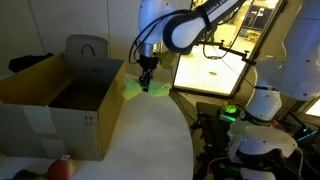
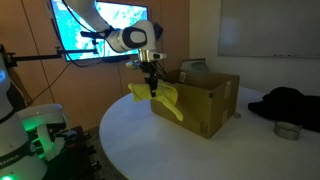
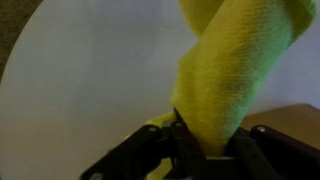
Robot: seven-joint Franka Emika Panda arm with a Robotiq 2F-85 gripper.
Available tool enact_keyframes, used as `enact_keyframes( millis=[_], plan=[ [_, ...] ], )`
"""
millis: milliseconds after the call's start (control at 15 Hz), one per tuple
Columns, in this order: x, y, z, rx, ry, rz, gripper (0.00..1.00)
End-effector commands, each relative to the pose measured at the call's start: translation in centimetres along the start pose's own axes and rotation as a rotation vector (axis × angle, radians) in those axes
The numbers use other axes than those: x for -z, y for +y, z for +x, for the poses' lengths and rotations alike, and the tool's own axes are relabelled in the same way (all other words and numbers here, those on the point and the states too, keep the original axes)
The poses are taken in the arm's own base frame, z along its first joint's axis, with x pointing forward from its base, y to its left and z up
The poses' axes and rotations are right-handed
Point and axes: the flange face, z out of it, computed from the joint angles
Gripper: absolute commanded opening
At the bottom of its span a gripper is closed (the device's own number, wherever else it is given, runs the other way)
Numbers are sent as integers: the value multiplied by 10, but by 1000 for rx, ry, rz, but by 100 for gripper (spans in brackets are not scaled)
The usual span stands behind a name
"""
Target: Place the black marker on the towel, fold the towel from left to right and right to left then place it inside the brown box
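I will next lift my gripper, move it outward over the box's opening (image 1: 80, 94) and let go of the towel, because the towel (image 1: 134, 88) hangs below the box's near rim.
My gripper (image 1: 146, 84) (image 2: 152, 92) is shut on the yellow-green towel (image 1: 134, 88) (image 2: 168, 101) and holds it in the air, just beside the near rim of the brown box (image 1: 60, 100) (image 2: 205, 100). The towel hangs bunched below the jaws. In the wrist view the towel (image 3: 225, 75) fills the gap between the black fingers (image 3: 205, 150) and stretches away from them. The black marker is not visible; it may be hidden in the cloth.
The box stands open on a round white table (image 1: 150, 140) (image 2: 200, 150). A lit screen (image 1: 215, 70) (image 2: 100, 30) sits behind the arm. A dark bundle (image 2: 285, 105) and a small round tin (image 2: 288, 130) lie on the table's far side.
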Motion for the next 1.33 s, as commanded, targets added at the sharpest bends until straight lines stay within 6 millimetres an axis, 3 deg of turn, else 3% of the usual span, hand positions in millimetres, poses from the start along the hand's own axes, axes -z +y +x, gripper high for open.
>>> enact_keyframes(
  millis=[0, 267, 533, 733, 1067, 1133, 1200, 1267],
  plan=[
    [77, 1, 6, -50, 109, -29, 13],
    [144, -25, 31, -91, 252, -39, 14],
    [171, -64, 75, -123, 369, -29, 14],
    [163, -91, 111, -142, 394, -24, 15],
    [115, -131, 161, -133, 355, -23, 18],
    [110, -138, 167, -125, 342, -24, 24],
    [99, -145, 171, -122, 330, -35, 50],
    [91, -149, 176, -119, 315, -39, 51]
  ],
)
